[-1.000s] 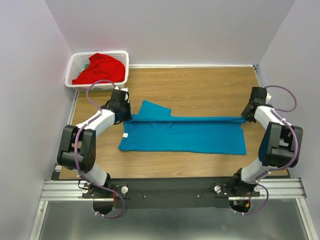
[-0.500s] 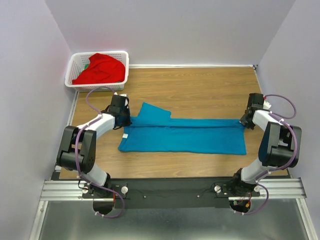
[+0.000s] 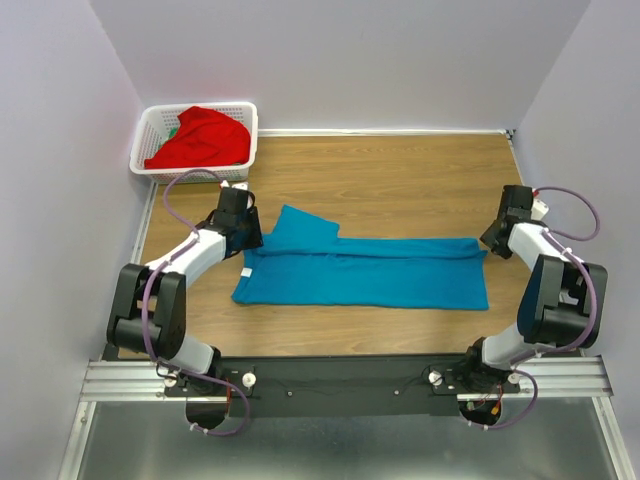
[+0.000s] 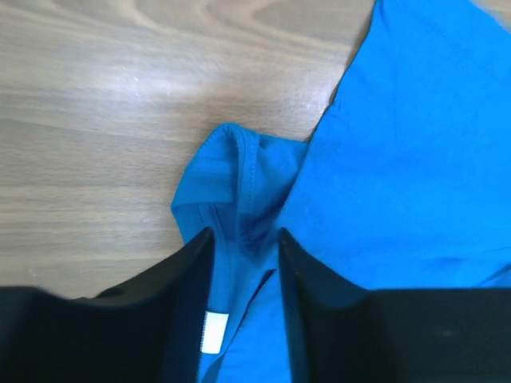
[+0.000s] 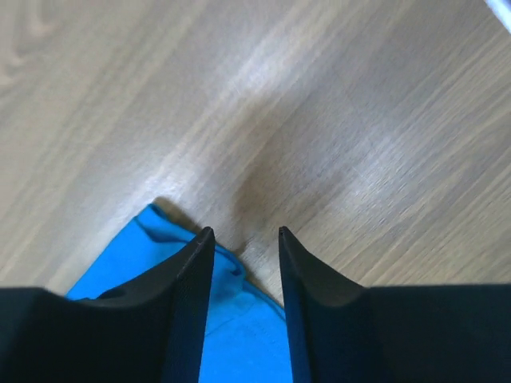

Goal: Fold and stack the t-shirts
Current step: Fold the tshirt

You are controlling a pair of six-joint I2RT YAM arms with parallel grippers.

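My right gripper will next lift and move along the strip toward the one sleeve that still sticks out, and then it will come down onto the hem.
The teal-blue t-shirt lies flat on the wooden table as a long folded strip, with one sleeve sticking out at its far left. My left gripper is at the strip's left end and stands open. In the left wrist view its fingertips straddle the collar and a white label without pinching the teal cloth. My right gripper is open at the right end, its fingertips over the shirt's corner. The red t-shirt lies bunched in the basket.
The white lattice basket stands at the table's far left corner, close behind the left arm. Bare wood table stretches behind the teal shirt to the back wall. Grey walls close in both sides.
Both grippers were shut on the ends of the teal shirt's folded edge; now both have opened and let it go. The shirt has settled flat, a little to the left.
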